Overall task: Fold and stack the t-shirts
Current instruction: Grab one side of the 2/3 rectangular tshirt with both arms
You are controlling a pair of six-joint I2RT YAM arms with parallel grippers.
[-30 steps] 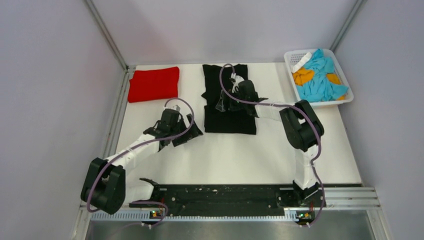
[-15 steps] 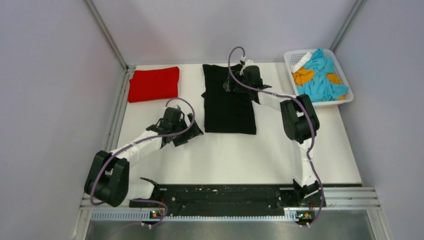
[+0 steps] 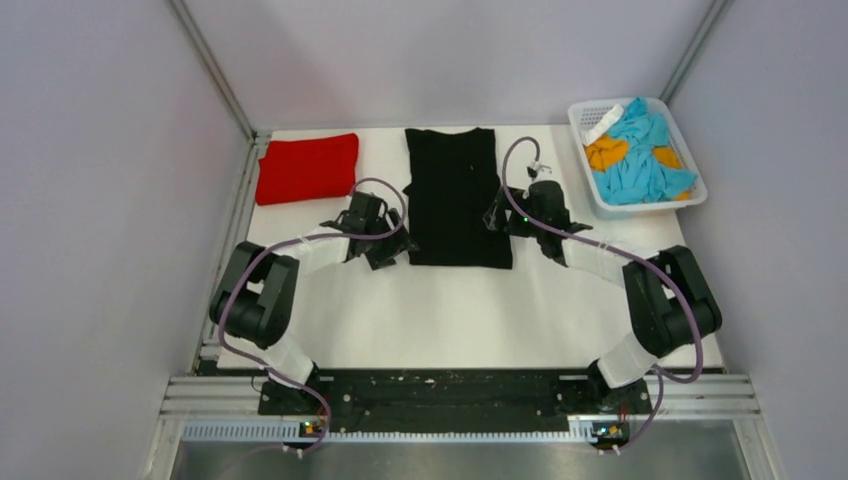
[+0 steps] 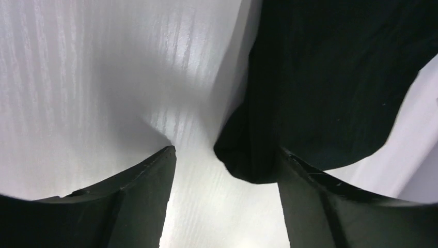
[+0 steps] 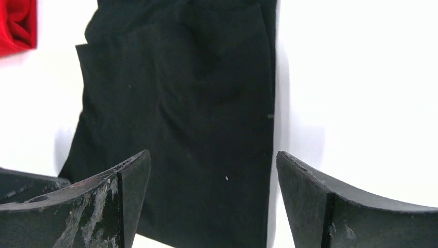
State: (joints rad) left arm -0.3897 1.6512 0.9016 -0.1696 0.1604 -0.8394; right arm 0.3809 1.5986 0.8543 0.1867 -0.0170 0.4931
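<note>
I need to bring my right gripper back and down onto the black shirt's near corner [image 3: 507, 264] [image 5: 262, 244] and close it there, because that corner lies flat upon the table.
The black t-shirt [image 3: 455, 195] lies flat on the white table as a long folded strip at the middle back. The red t-shirt [image 3: 307, 167] lies folded at the back left. My left gripper [image 3: 392, 240] is open at the black shirt's left edge, low on the table; its wrist view shows a bulge of the black cloth [image 4: 320, 82] between the fingers, beside the right one. My right gripper [image 3: 497, 217] is open over the shirt's right edge; its wrist view shows the black cloth [image 5: 191, 113] between its fingers and a bit of the red shirt [image 5: 15, 23].
A white lattice basket [image 3: 694, 194] at the back right holds blue and orange cloths. Grey walls with metal posts enclose the table on the left, back and right. A black rail with the arm bases runs along the near edge.
My right arm has drawn back from the shirt's far end to its right edge, and the shirt now lies smooth. My left gripper has moved up and right to the shirt's left edge.
</note>
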